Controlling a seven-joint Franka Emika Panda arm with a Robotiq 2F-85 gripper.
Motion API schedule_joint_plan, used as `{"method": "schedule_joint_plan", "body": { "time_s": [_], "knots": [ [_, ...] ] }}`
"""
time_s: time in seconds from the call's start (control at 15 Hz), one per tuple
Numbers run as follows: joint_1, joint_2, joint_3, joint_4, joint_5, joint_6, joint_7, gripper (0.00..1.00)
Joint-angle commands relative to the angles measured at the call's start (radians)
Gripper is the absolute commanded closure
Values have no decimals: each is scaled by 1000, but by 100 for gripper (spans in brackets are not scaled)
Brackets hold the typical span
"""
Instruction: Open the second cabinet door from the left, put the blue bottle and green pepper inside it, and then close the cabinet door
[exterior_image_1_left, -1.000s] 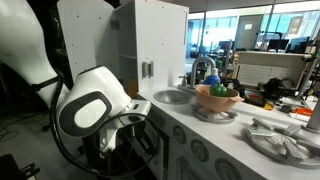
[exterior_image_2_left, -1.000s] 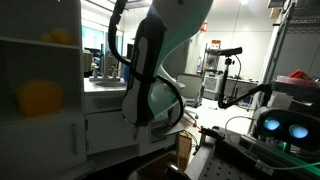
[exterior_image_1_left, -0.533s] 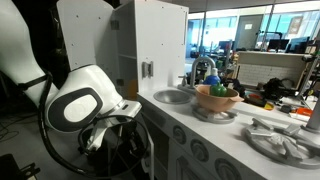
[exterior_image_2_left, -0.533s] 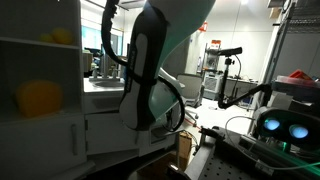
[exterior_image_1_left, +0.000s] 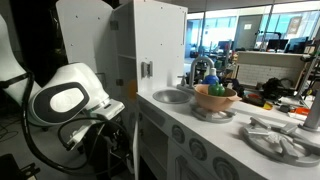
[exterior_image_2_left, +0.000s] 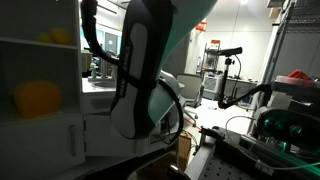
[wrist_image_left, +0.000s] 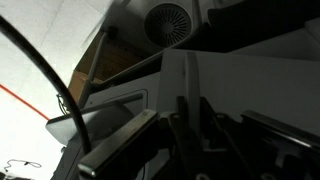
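Observation:
I need to swing my gripper farther away from the lower cabinets next, to make the door's opening wider. Then I need to release the white panel edge (exterior_image_1_left: 137, 143) (wrist_image_left: 192, 84) between its fingers.
In an exterior view the arm's white wrist (exterior_image_1_left: 65, 100) hangs low in front of the play kitchen's lower cabinets and hides most of the gripper. The second cabinet door (exterior_image_1_left: 134, 150) shows as a thin white edge swung outward. In the wrist view the gripper (wrist_image_left: 192, 112) has its dark fingers on either side of that door's white edge (wrist_image_left: 180, 75). The green pepper (exterior_image_1_left: 219, 91) lies in the tan bowl (exterior_image_1_left: 213, 101) on the counter. The blue bottle (exterior_image_1_left: 211, 76) stands just behind the bowl, by the faucet.
The tall white upper door (exterior_image_1_left: 150, 45) with a grey handle stands above the sink (exterior_image_1_left: 173, 96). Dial fronts (exterior_image_1_left: 200, 152) run along the counter's face. A grey burner grate (exterior_image_1_left: 283, 138) sits at the near end. Yellow toys (exterior_image_2_left: 38, 98) rest on shelves.
The arm has swung steadily away from the cabinet front, and the white door edge now stands out from the cabinet. The bowl, pepper and bottle have not moved.

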Motion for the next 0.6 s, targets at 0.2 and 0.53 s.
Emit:
{"method": "schedule_joint_plan", "body": {
  "time_s": [0.2, 0.53],
  "knots": [
    [106, -13, 43, 60, -125, -109, 196, 96],
    [129, -37, 57, 94, -233, -175, 360, 58]
  ]
}}
